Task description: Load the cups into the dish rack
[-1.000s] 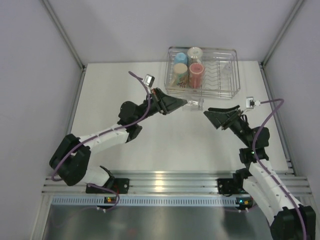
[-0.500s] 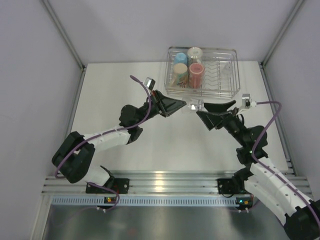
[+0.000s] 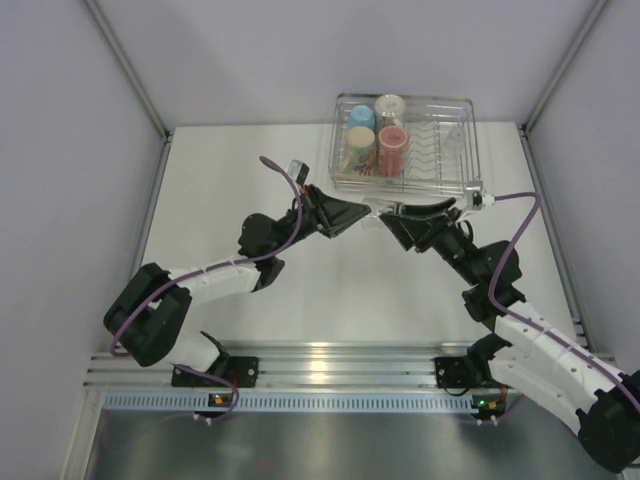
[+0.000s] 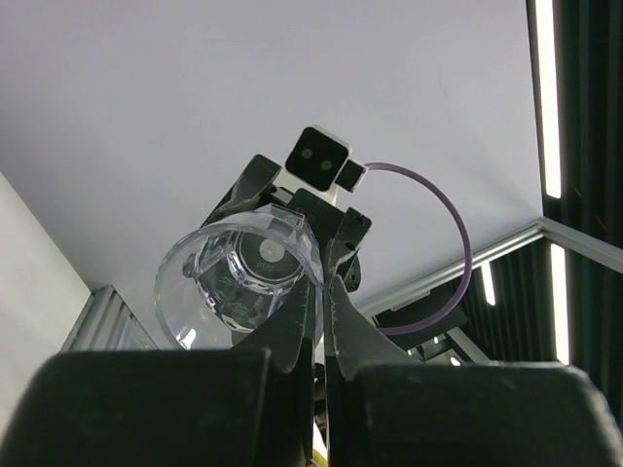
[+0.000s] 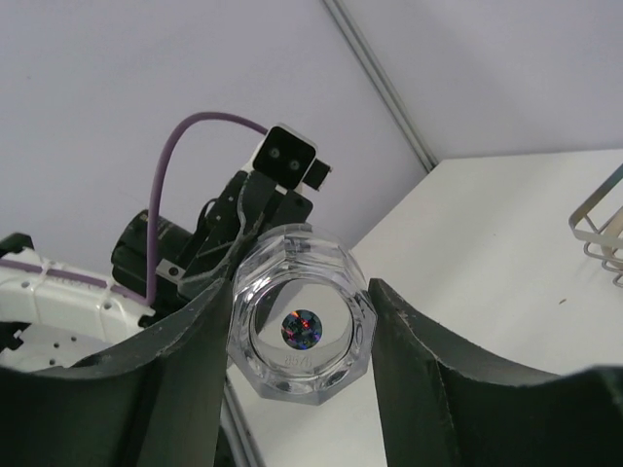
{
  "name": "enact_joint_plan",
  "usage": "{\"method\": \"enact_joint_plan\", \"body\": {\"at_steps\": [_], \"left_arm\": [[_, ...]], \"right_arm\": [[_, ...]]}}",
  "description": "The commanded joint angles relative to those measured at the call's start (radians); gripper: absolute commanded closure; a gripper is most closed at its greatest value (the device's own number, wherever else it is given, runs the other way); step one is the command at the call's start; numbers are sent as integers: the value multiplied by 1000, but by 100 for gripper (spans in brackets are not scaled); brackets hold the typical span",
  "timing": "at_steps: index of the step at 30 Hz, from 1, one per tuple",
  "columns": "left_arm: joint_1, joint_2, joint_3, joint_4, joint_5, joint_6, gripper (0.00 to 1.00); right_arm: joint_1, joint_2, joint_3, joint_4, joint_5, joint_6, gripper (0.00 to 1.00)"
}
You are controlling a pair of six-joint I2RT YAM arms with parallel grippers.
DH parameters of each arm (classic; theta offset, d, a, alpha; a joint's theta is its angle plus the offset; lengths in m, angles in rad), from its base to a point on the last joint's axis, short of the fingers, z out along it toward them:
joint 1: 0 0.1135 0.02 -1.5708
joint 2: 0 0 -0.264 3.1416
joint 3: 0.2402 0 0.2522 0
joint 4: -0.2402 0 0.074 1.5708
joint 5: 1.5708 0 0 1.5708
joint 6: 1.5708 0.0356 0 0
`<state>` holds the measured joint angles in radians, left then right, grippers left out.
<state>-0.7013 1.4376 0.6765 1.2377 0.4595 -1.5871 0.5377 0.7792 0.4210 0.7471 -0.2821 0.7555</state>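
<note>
My right gripper swings outward over the rack (image 3: 404,97) next, turns fingers-down and releases the glass on the near wires (image 3: 452,170) beside the other clear glass, since those wires are empty.
A small clear glass (image 3: 378,210) hangs in the air in front of the dish rack (image 3: 404,97), between both grippers. My left gripper (image 3: 366,210) is shut on its rim; in the left wrist view the fingertips (image 4: 310,302) pinch the wall of the glass (image 4: 238,277). My right gripper (image 3: 390,212) has its fingers against both sides of the glass's thick base (image 5: 302,331), shut on it. In the rack stand a light blue cup (image 3: 361,118), a cream mug (image 3: 388,105), a red tumbler (image 3: 392,148), a whitish cup (image 3: 356,148) and another clear glass (image 3: 455,140).
The rack sits at the table's back edge, right of centre, its plate-slot wires (image 3: 430,150) on the right half. A corner of the rack (image 5: 599,229) shows in the right wrist view. White walls and metal frame posts (image 3: 125,65) border the table.
My right arm swung left to the glass held by my left gripper, and its wide-open jaws closed onto the glass's base. The left gripper shifted slightly, still gripping the rim.
</note>
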Motion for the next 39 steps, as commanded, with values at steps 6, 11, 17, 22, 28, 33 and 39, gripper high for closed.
{"method": "enact_joint_plan", "body": {"at_steps": [6, 11, 17, 22, 28, 33, 39], "left_arm": [[-6, -26, -23, 305, 28, -7, 50], [-4, -57, -60, 302, 41, 41, 35], [6, -52, -110, 302, 62, 50, 16], [23, -32, -126, 269, 157, 65, 2], [26, -189, -30, -317, 220, 453, 2], [3, -448, 188, -1220, -148, 1003, 2], [5, -532, 264, -1613, -491, 1275, 2]], "right_arm": [[39, -78, 1, 12, 121, -25, 100], [39, -109, 18, -66, 165, -47, 100], [38, -130, 129, -333, 329, -155, 100], [16, -92, 310, -621, 501, -281, 100], [-53, 118, 533, -784, 586, -488, 100], [-134, 288, 668, -808, 621, -605, 100], [-231, 506, 844, -877, 643, -619, 100]]}}
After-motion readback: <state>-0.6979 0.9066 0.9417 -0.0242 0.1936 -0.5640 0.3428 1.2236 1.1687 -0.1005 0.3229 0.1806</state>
